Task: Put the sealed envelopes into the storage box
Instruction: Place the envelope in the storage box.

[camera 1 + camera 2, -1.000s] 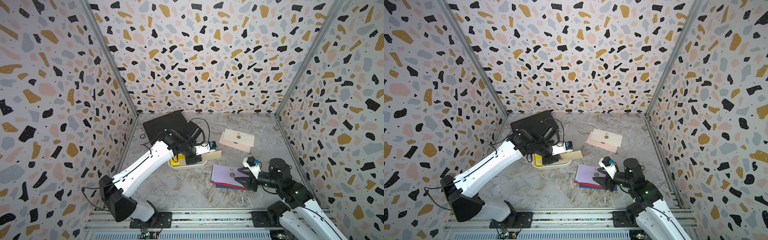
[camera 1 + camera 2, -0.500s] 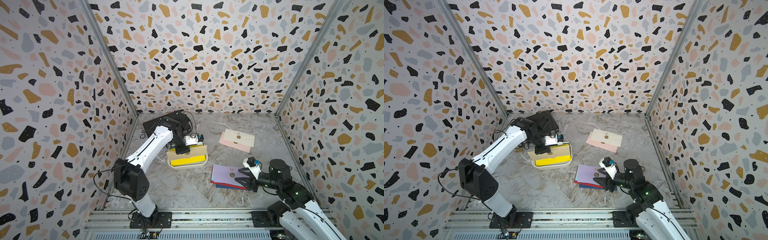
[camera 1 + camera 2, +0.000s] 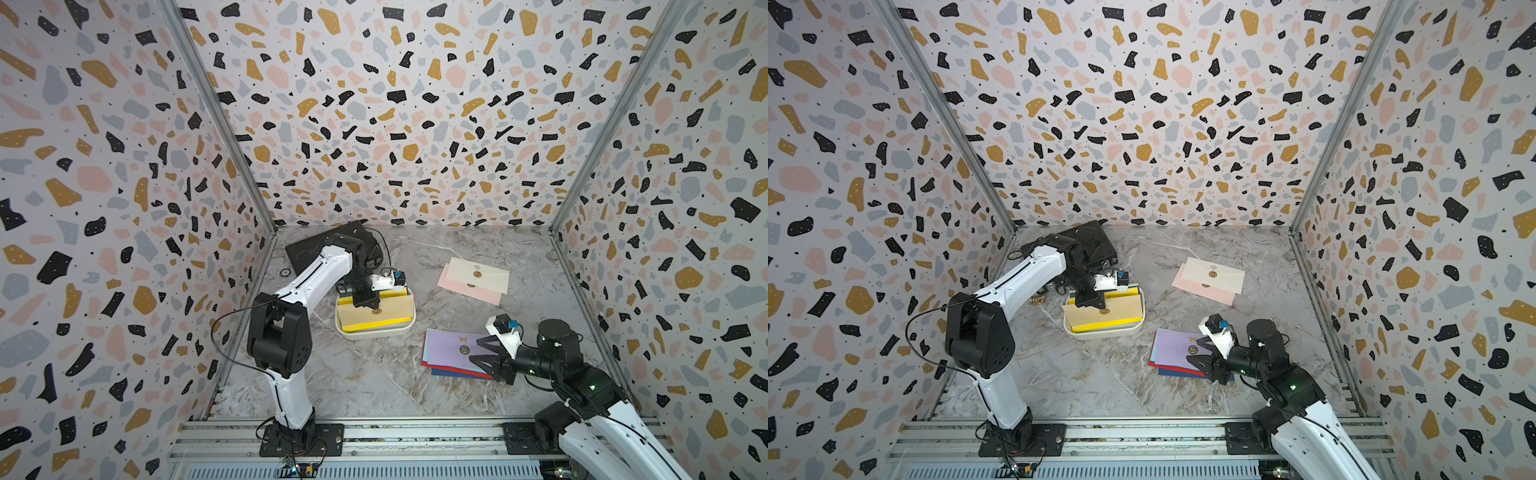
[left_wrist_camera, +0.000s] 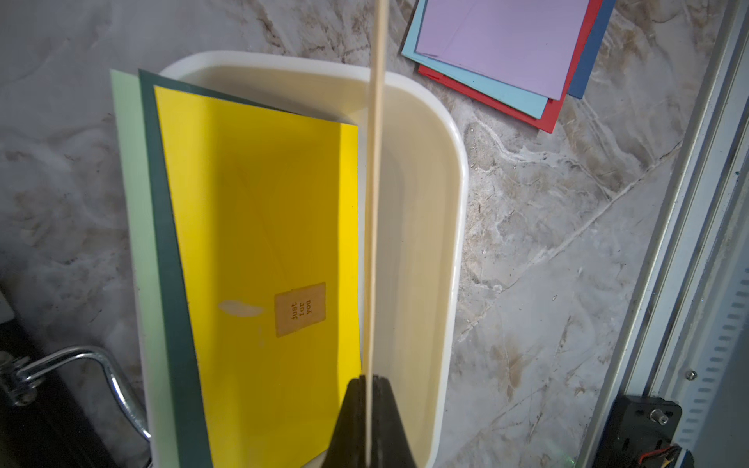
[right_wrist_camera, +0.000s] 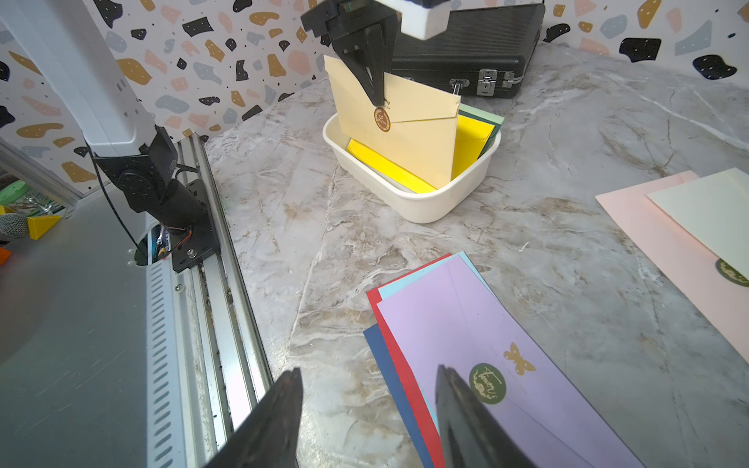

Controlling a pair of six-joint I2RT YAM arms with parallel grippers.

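Observation:
The tan envelope's lower edge is already inside the rim of the box, so my left gripper should move down toward the yellow envelope in the storage box [image 4: 261, 249] and let go of the tan envelope there.
The storage box [image 3: 376, 333] [image 3: 1106, 333] is a white tray at the middle left of the table. A yellow envelope [image 4: 263, 223] lies in it over a dark green one [image 4: 162, 202] and a light green one [image 4: 125, 162], both overhanging the rim [image 4: 458, 182]. My left gripper [image 3: 365, 301] [image 4: 371, 379] is shut on a tan envelope [image 3: 388, 309] [image 5: 413, 137], which stands tilted with its lower edge inside the box. My right gripper [image 3: 474, 349] [image 5: 367, 370] is open, low over the near end of a lilac envelope [image 3: 449, 349] [image 5: 466, 324] stacked on light blue, red and navy ones.
A cream envelope [image 3: 478, 272] lies on a pink one [image 3: 465, 289] at the back right. A black ribbed briefcase [image 3: 328, 245] [image 5: 466, 28] sits behind the box in the back left corner. The metal rail [image 3: 374, 436] runs along the front edge.
My left arm has swung back and folded upright, bringing the tan envelope from the right of the box to stand over and in it. The right arm has not moved.

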